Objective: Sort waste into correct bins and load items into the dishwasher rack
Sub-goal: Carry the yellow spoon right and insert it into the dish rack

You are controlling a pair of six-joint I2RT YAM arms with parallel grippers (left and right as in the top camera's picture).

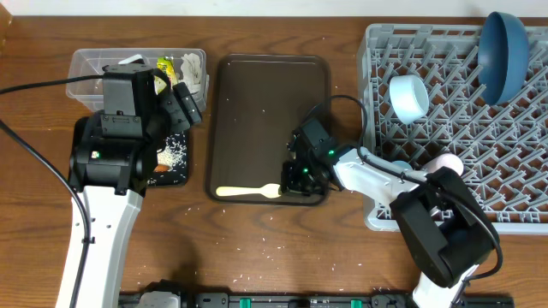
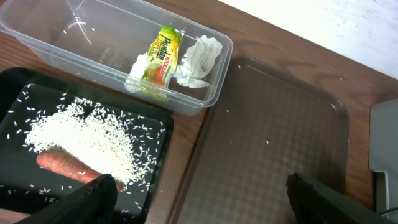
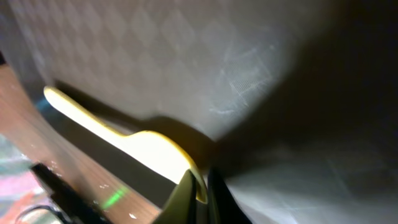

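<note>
My right gripper will next lift toward the grey rack, turn the spoon's handle outward, lower the spoon and release it into the rack's tray-side edge row (image 1: 378, 124), which is empty.
The pale yellow spoon (image 1: 244, 192) lies along the front edge of the brown serving tray (image 1: 265, 111). My right gripper (image 1: 295, 180) is shut on the rim of the spoon's bowl; the right wrist view shows the rim pinched between the fingers (image 3: 200, 186) and the spoon (image 3: 112, 127) low over the tray. My left gripper (image 2: 205, 211) is open and empty, above the black tray (image 2: 18, 93) and the brown tray's left edge. The black tray holds rice (image 2: 81, 134) and the orange carrot (image 2: 65, 165). The clear tub (image 2: 37, 25) holds the packet (image 2: 163, 50) and napkin (image 2: 200, 59).
The grey rack (image 1: 514, 171) at the right holds the dark blue plate (image 1: 503, 47) upright, the light blue cup (image 1: 409, 96) and the pink cup (image 1: 447, 162). I see a light blue cup partly hidden by my right arm, beside the pink cup. Loose rice grains dot the table in front.
</note>
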